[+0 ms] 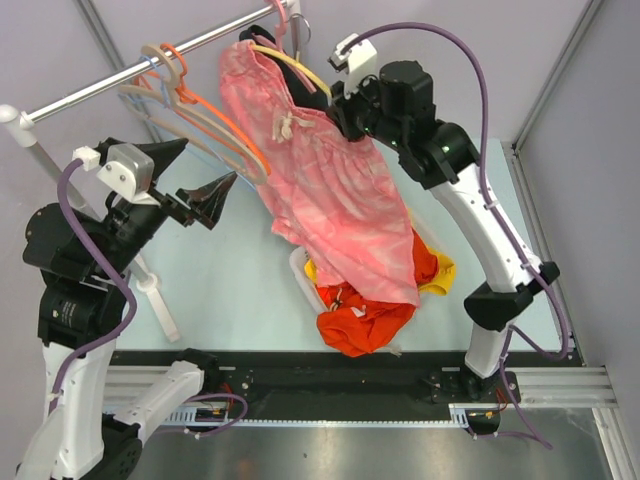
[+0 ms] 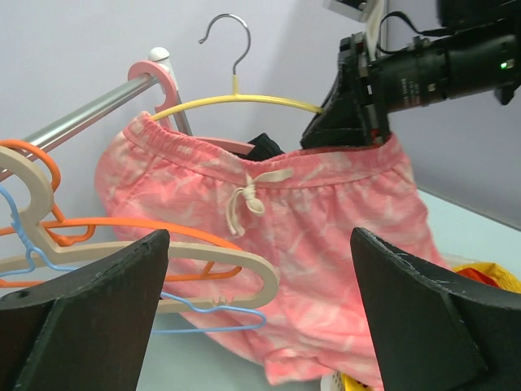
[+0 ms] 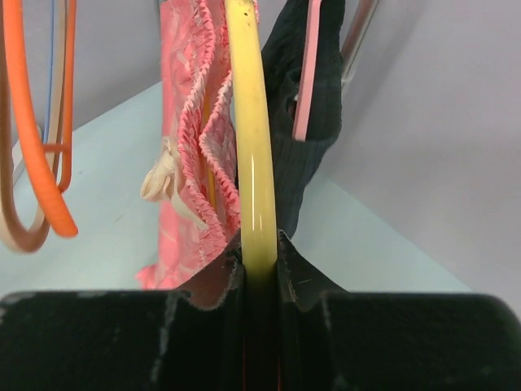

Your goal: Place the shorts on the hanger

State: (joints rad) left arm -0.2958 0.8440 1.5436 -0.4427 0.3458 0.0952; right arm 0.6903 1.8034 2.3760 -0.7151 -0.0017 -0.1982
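Observation:
My right gripper goes left in the top view next and sets the yellow hanger's hook onto the bar between orange and pink hangers (image 1: 226, 32).
The pink shorts (image 1: 330, 190) with a white drawstring (image 2: 248, 198) hang over the yellow hanger (image 2: 244, 101), whose metal hook (image 2: 230, 37) points up near the rail. My right gripper (image 1: 342, 108) is shut on the hanger's right shoulder; in the right wrist view the yellow bar (image 3: 252, 163) is pinched between the fingers, with the shorts (image 3: 195, 147) just left of it. My left gripper (image 1: 205, 200) is open and empty, to the left of the shorts and apart from them.
A metal rail (image 1: 130, 75) at the back left carries an orange hanger (image 1: 215, 120), a beige hanger (image 2: 203, 269) and a blue wire hanger (image 2: 212, 314). A black garment (image 3: 313, 122) on a pink hanger hangs behind. A white basket (image 1: 302, 272) holds orange-red (image 1: 365, 320) and yellow clothes.

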